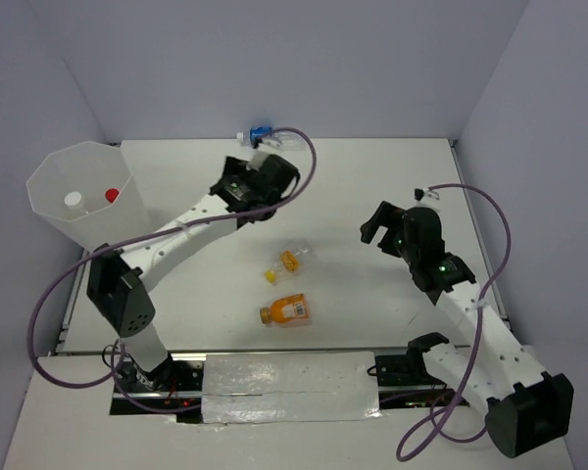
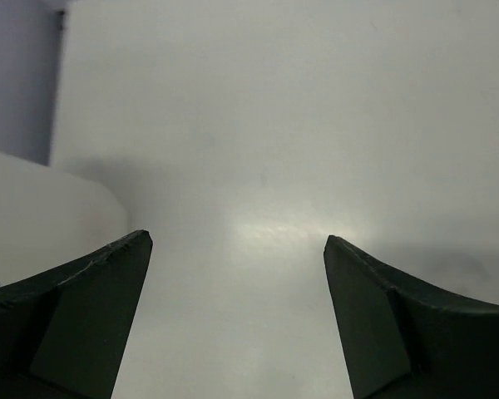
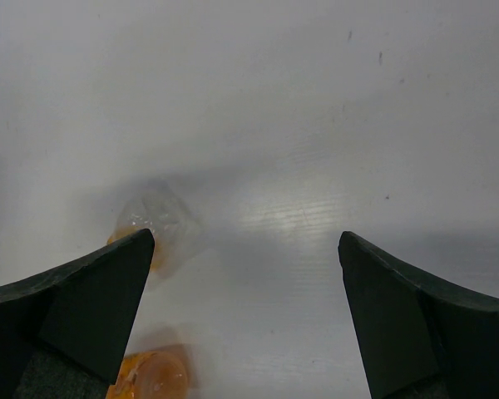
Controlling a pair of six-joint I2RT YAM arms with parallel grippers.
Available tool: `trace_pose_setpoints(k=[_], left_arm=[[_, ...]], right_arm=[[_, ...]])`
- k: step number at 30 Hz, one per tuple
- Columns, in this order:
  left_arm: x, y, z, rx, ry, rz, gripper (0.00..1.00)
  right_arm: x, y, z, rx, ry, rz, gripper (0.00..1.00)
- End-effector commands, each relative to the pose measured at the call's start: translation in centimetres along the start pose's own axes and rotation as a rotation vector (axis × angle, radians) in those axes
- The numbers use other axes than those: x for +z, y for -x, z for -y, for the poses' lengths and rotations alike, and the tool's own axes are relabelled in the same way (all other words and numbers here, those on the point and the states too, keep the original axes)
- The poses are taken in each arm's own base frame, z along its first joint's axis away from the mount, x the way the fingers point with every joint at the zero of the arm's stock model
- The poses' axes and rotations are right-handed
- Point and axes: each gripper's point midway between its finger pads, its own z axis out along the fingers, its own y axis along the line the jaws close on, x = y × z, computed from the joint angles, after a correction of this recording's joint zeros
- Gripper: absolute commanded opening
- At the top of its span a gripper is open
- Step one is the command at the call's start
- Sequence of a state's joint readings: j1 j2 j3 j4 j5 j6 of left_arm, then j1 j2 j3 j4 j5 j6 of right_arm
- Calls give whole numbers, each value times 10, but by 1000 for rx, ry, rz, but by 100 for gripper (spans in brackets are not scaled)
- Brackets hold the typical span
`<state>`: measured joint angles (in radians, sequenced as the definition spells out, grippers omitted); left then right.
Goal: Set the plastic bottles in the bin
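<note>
My left gripper is open, and the further orange juice bottle is outside the bin (image 1: pixel 54 176). My left gripper should next turn away from the bin and swing down onto the further orange juice bottle's clear body (image 1: pixel 294 259).
The bin (image 1: pixel 54 176) stands at the table's left edge, and a white-capped bottle (image 1: pixel 73 199) and a red-capped bottle (image 1: pixel 111 195) lie inside it. A blue-labelled bottle (image 1: pixel 264 136) lies by the back wall. Two orange juice bottles lie mid-table, one further back (image 1: pixel 289 261) and one nearer (image 1: pixel 286 311). My left gripper (image 1: pixel 227 184) is open and empty, over the table, in front of the blue-labelled bottle. The left wrist view shows the left gripper (image 2: pixel 237 241) over bare table with the bin's wall (image 2: pixel 33 216) at left. My right gripper (image 1: pixel 377 225) is open and empty, right of the orange bottles. The right wrist view shows the right gripper (image 3: pixel 245 237) and both orange bottles (image 3: pixel 154 224) (image 3: pixel 150 378) by its left finger.
Purple walls close the table at the back and sides. A strip of silver tape (image 1: pixel 289 387) lies along the near edge between the arm bases. Purple cables loop from both arms.
</note>
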<state>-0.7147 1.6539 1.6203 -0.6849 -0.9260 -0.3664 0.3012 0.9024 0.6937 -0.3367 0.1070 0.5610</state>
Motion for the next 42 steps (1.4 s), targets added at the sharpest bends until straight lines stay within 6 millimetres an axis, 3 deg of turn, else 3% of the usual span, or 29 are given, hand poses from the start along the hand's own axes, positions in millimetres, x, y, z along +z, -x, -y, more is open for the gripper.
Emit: trace_pose_setpoints(k=[1,2,6,11,22,27,29,32,33,36,39,42], left_arm=[[-24,-43,73,66,-263,-129,98],[-29,-51,94,77,-355,-159,99],[-42,-84,145,139,-564,-253,100],[-38,-123,171,190,-646,-349,100],[-12,-185,187,300,-607,-475,100],[-7,-199,189,315,-600,-499,100],[-4,-205,189,319,-588,-509,95],[-1,-203,185,321,-556,-500,81],[-1,-201,182,324,-545,-497,72],[-9,-181,178,307,-567,-463,66],[-23,-143,168,279,-585,-395,63],[-29,-84,136,201,-550,-304,62]], right_arm=[[-20,27,13,14,-71,137,100],[-26,30,15,16,-75,158,100],[-37,34,23,7,-101,192,100],[-35,29,30,-7,-123,181,100],[-26,18,26,0,-95,140,99],[-22,15,24,-2,-87,122,100],[-22,16,22,0,-81,122,100],[-21,15,21,3,-77,116,100],[-21,14,20,8,-70,113,100],[-19,10,14,17,-42,95,100],[-17,11,11,29,-26,90,100],[-16,11,9,29,-21,89,100]])
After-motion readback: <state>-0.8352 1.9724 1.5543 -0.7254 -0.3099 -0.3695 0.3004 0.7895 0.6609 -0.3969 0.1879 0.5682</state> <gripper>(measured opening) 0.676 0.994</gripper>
